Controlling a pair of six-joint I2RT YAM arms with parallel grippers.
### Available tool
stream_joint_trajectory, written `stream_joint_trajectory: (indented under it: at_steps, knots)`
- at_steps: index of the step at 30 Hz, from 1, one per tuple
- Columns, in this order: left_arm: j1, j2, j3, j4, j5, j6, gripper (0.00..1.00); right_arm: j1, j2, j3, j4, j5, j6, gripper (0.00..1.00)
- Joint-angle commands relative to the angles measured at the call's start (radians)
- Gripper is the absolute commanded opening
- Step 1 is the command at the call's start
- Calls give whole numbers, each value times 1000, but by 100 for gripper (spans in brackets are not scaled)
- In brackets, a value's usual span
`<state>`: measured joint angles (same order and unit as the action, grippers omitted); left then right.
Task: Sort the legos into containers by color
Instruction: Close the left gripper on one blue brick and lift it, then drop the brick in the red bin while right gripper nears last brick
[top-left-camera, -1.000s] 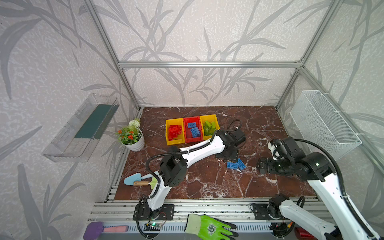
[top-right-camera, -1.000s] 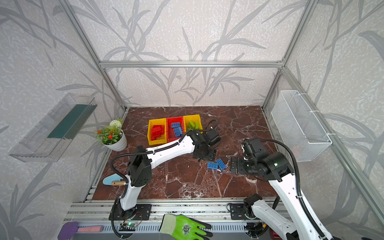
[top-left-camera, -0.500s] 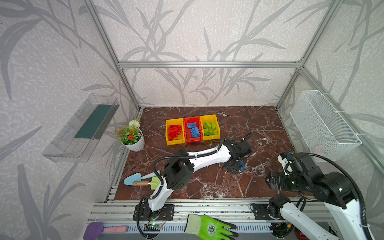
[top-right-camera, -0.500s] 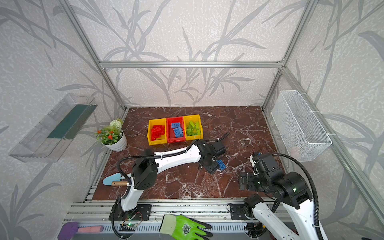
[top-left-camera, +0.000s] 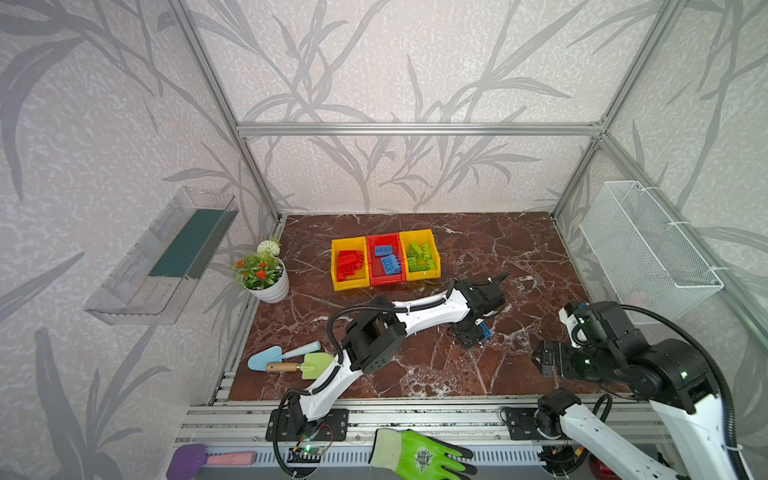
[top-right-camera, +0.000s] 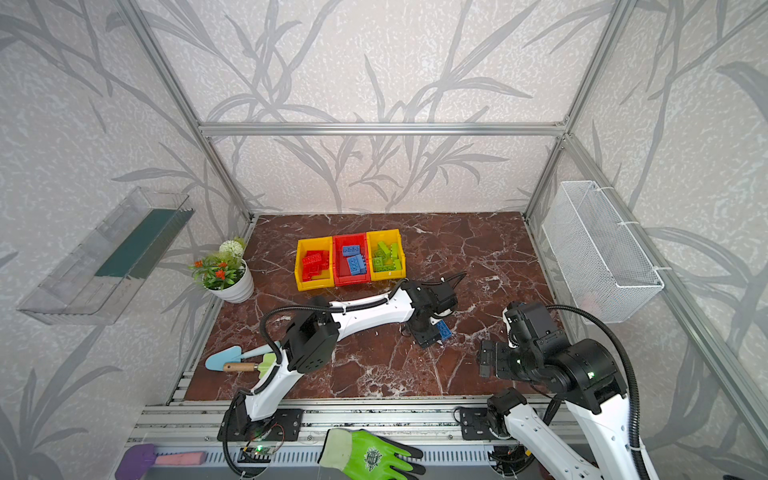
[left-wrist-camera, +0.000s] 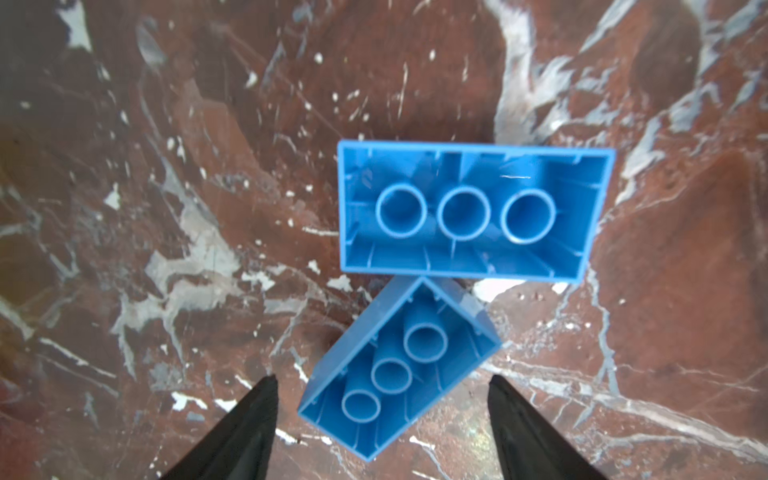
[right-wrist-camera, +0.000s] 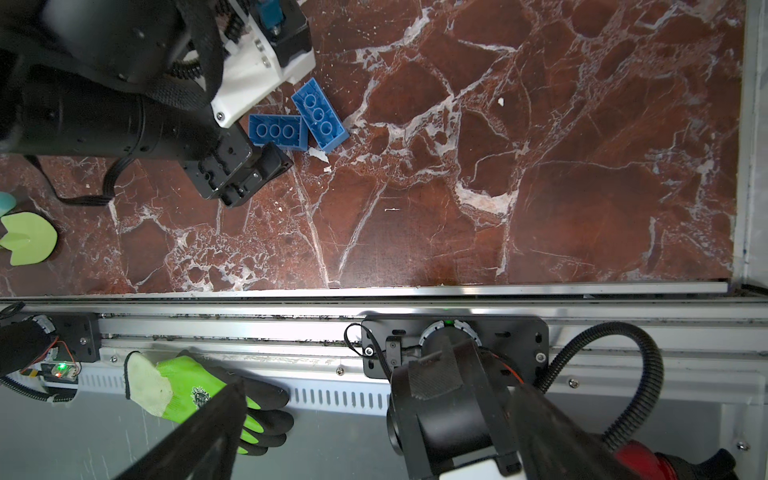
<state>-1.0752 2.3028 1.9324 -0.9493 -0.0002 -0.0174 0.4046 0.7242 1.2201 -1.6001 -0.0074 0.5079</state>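
Observation:
My left gripper lowers its open fingers around the lego's long sides next and closes. The fingers already are on either side of the nearer blue lego (left-wrist-camera: 400, 368) below.
Two blue legos lie underside up and touching on the marble floor, one (left-wrist-camera: 469, 212) beyond the other (left-wrist-camera: 399, 365); the right wrist view shows both (right-wrist-camera: 277, 131). My left gripper (left-wrist-camera: 381, 380) is open right above the nearer one, a finger on either side, not touching it. In both top views it (top-left-camera: 471, 334) (top-right-camera: 424, 334) hides most of them; a blue lego's end (top-left-camera: 484, 329) peeks out. The containers stand in a row: yellow (top-left-camera: 351, 284) with red legos, red (top-left-camera: 384, 281) with blue, yellow (top-left-camera: 422, 276) with green. My right gripper (top-left-camera: 540, 361) (right-wrist-camera: 379, 386) hangs open and empty at the front right.
A flower pot (top-left-camera: 266, 278) stands at the left edge, two toy shovels (top-left-camera: 286, 359) lie front left. A green glove (top-left-camera: 415, 455) rests on the front rail. A wire basket (top-left-camera: 648, 245) hangs on the right wall, a clear tray (top-left-camera: 166, 253) on the left.
My left gripper turned above the blue legos and lowered over them. My right arm pulled back toward the front rail.

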Motion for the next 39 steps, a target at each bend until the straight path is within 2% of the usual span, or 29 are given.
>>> stream_joint_trajectory:
  at_steps: [1, 8, 12, 13, 16, 19, 23, 27, 31, 34, 37, 39]
  knots:
    - [4, 33, 36, -9, 34, 72, 79, -4, 19, 25, -57, 16, 9, 99]
    - [8, 41, -4, 8, 75, 67, 61, -4, 32, 47, -59, 30, 24, 99]
    - [19, 19, -26, 24, 89, 42, 26, -4, 33, 48, -58, 37, 28, 99]
    - [22, 13, -33, 27, 85, 36, 24, -4, 32, 48, -57, 37, 28, 99]
    - [32, -5, -49, 30, 84, 19, 19, -4, 32, 44, -48, 38, 27, 99]
    - [41, -38, -57, 15, 72, 9, 19, -3, 41, 43, -32, 37, 29, 99]
    - [90, -149, -112, 18, 50, -29, 14, -4, 66, 26, 16, 27, 33, 99]
    - [201, -309, -198, 47, 32, -68, 13, -4, 118, -4, 109, -4, 36, 99]
    - [345, -392, -212, 47, 27, -85, 14, -4, 198, -28, 224, -32, 28, 99]
    - [452, -396, -198, 52, 29, -85, 15, -5, 289, -35, 303, -26, 15, 99]
    - [528, -341, -138, 28, 9, -62, 15, -4, 395, -25, 378, -23, 4, 99]
    - [582, -295, -99, 27, 33, -52, 15, -4, 465, -12, 425, -26, 3, 99]
